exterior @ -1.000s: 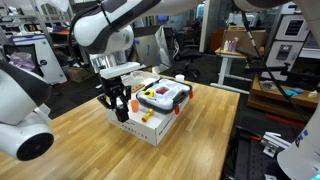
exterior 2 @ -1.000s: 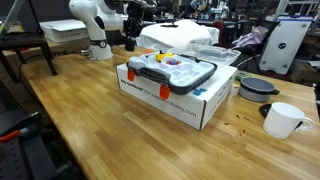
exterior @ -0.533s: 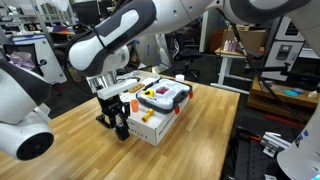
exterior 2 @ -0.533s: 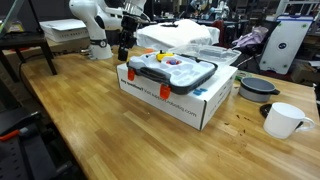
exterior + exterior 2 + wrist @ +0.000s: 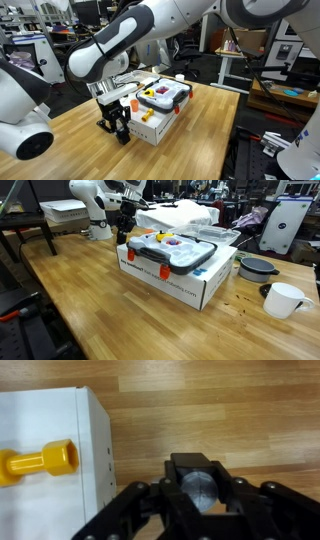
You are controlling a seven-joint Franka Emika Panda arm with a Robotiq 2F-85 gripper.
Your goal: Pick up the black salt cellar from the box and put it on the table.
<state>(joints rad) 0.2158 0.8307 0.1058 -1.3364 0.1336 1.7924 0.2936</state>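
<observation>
The spot on the bare patch of wooden table is clear for releasing the salt cellar, so my gripper will next go straight down onto it beside the white box (image 5: 158,125).
My gripper (image 5: 119,130) is shut on the black salt cellar (image 5: 198,490), whose round grey top shows between the fingers in the wrist view. It hangs low over the wooden table (image 5: 80,140), just beside the near side of the white box (image 5: 158,125). In an exterior view the gripper (image 5: 124,230) is behind the box's far left corner (image 5: 190,280). The white box (image 5: 45,470) is at the left in the wrist view, with a yellow piece (image 5: 40,463) lying on it. Whether the cellar touches the table cannot be told.
A grey tray with small items (image 5: 170,252) sits on top of the box. A white mug (image 5: 283,300) and a dark bowl (image 5: 258,268) stand at the table's far end. Another robot base (image 5: 300,160) is beside the table. A white robot base (image 5: 97,220) stands behind.
The gripper with the salt cellar has moved off the box and down toward the table beside it.
</observation>
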